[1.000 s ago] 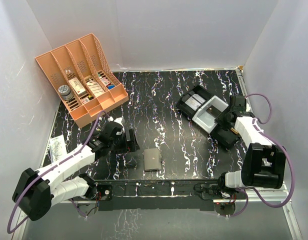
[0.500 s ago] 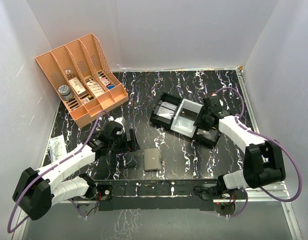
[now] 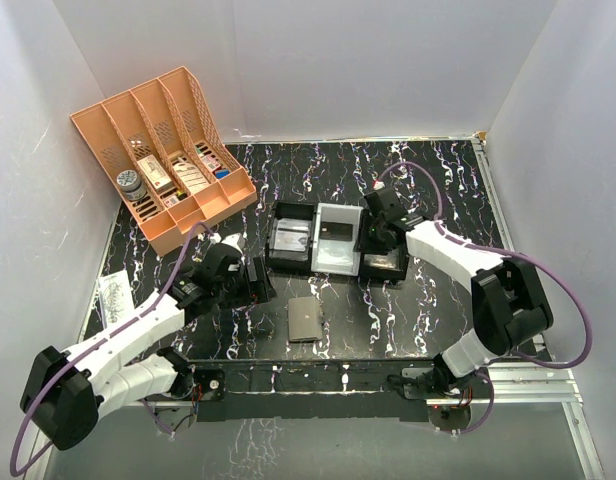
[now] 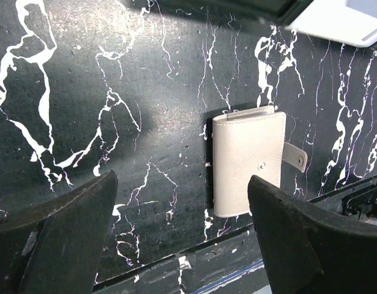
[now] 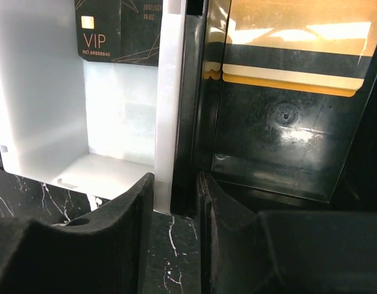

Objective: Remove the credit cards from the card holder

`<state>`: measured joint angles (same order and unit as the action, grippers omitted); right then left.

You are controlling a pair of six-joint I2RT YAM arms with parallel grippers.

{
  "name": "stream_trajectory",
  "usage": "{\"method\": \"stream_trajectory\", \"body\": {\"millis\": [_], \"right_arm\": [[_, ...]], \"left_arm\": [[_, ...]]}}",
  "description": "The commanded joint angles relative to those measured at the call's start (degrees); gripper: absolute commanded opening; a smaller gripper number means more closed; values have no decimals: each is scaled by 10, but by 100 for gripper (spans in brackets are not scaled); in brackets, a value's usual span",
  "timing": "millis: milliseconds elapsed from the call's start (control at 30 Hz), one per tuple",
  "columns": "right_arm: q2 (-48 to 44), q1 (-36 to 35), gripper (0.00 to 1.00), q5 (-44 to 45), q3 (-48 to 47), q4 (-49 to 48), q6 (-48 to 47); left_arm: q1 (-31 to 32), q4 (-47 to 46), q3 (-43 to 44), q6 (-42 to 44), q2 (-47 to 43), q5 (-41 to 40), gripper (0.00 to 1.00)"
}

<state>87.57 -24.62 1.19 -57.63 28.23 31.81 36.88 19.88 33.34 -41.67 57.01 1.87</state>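
My right gripper slides to the left in the top view next, where the other black tray lies from it, and releases both adjoining tray sides it pinches.
The card holder [image 3: 304,320] lies closed and flat on the black marbled table near the front edge; it is a grey folded case [image 4: 248,162] with a snap tab on its right side. Just left of it my left gripper [image 3: 260,280] hovers open [image 4: 181,180] with nothing between its fingers. At mid-table my right gripper [image 3: 373,238] is shut [image 5: 175,184] on the adjoining walls of a white tray [image 5: 41,92] and a black tray [image 5: 280,147]. A dark VIP card [image 5: 118,27] lies in the white tray. Gold cards [image 5: 295,43] lie in the black tray.
The trays [image 3: 338,260] stand in a row at mid-table, with another black tray [image 3: 280,262] at the left end. A peach rack [image 3: 108,130] holding small boxes stands at the back left. A paper slip [image 3: 113,293] lies at the left edge. White walls enclose the table.
My right arm has dragged the row of trays leftward from the table's right side to the middle. The left arm and the card holder have stayed where they were.
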Motion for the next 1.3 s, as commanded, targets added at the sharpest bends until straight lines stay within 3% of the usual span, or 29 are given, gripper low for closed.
{"method": "stream_trajectory", "body": {"millis": [0,300,700,800,933,1100,1267], "right_arm": [[22,-34,19,-21,-36,-11,-46],[33,-61,23,-49,-59,-6,-106],[19,-61,52,-17,-153,70,-125],[-2,-67,52,-55,-156,41,-112],[-13,-111,45,-76,-150,-23,-58],[17,-189,35,-23,-154,-85,21],[51,-248,29,32,-163,-119,70]], "left_arm": [[3,25,16,-9,-21,-29,86],[2,55,19,-18,-53,-73,86],[1,69,69,20,-12,-125,84],[-3,52,78,26,-2,-133,84],[-37,43,101,19,39,-120,82],[-129,-2,101,7,72,-24,72],[-154,-47,118,25,109,39,69]]}}
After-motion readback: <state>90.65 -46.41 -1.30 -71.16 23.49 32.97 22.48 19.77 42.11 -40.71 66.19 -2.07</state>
